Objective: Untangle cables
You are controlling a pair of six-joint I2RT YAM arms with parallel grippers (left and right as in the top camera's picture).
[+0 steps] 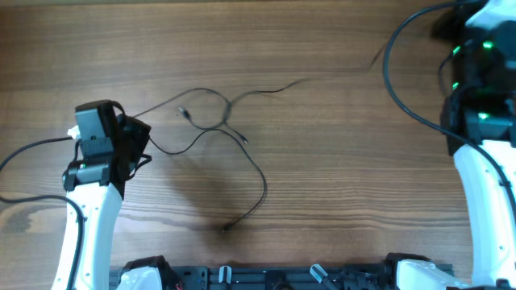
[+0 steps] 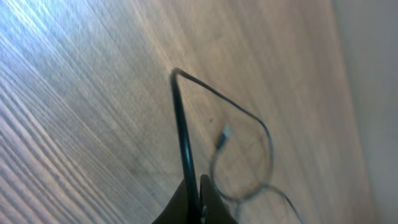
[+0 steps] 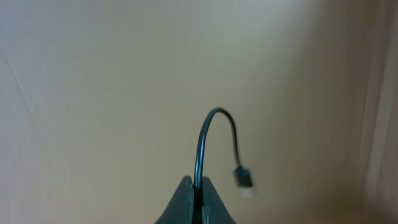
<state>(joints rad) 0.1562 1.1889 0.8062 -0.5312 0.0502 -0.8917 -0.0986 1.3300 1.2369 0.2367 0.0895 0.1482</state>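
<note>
My right gripper pulls away from the tangle next, then tilts and lowers to release the cable end, since the bare far tabletop lies below it.
Thin black cables (image 1: 211, 121) lie in loose crossing loops at the table's middle. One strand ends in a plug (image 1: 226, 228) near the front. Another strand (image 1: 322, 78) runs, blurred, toward the far right. My left gripper (image 1: 137, 138) is at the left end of the tangle. In the left wrist view it (image 2: 198, 190) is shut on a cable (image 2: 181, 124) that bends and runs to a loop with a small plug (image 2: 223, 138). My right gripper (image 3: 199, 186) is shut on a cable end (image 3: 205, 134) that curls over to a plug (image 3: 244, 177), held above the table.
The right arm (image 1: 484, 97) stands at the far right with its thick black cable (image 1: 403, 89) arching over the table. The left arm (image 1: 89, 209) and its thick cable (image 1: 32, 149) are at the left. A black rail (image 1: 266, 278) runs along the front edge.
</note>
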